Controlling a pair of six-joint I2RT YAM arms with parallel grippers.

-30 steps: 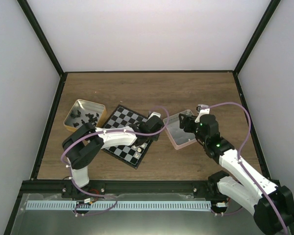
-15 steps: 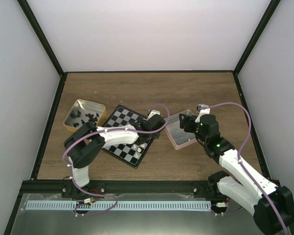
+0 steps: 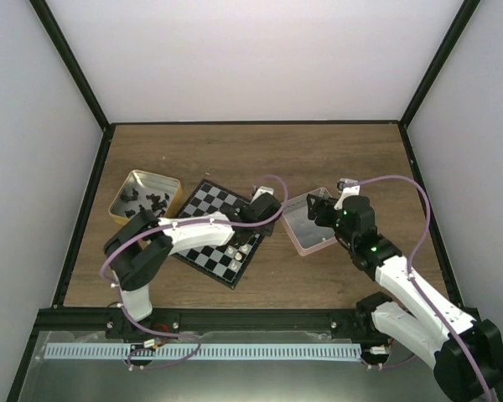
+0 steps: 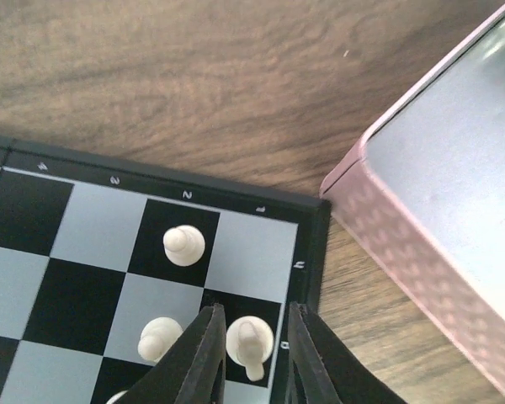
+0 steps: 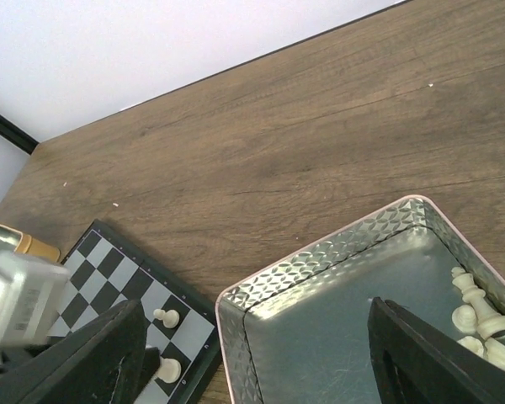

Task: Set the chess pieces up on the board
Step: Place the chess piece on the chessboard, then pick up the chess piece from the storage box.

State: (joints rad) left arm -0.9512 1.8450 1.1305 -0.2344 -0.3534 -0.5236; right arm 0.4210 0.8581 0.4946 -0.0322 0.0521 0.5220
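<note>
I need to move my right gripper down and to its right in the wrist view next, onto the piece beside the tall one. White pieces lie there.
The board [image 3: 203, 219] lies left of centre, its far right corner showing in the left wrist view [image 4: 236, 189]. My left gripper [image 4: 254, 324] hangs over that corner [image 3: 253, 219], its jaws slightly open around a cream-white piece [image 4: 251, 341] that stands on a black edge square, with a gap on the right side. Three more white pieces [image 4: 184, 245] [image 4: 160, 339] stand close by. My right gripper [image 5: 261, 345] is wide open over the pink tray [image 5: 320, 252], nothing between its fingers. Several white pieces [image 5: 480, 316] lie in the tray's right corner.
A gold tin [image 3: 127, 216] holding black pieces [image 3: 151, 199] sits left of the board. The pink tray [image 3: 295, 239] stands just right of the board's corner, its wall [image 4: 421, 227] close to my left fingers. Black frame rails border the wooden table.
My left jaws have parted a little from the white piece, which stays standing on its square. The right arm has hardly moved.
</note>
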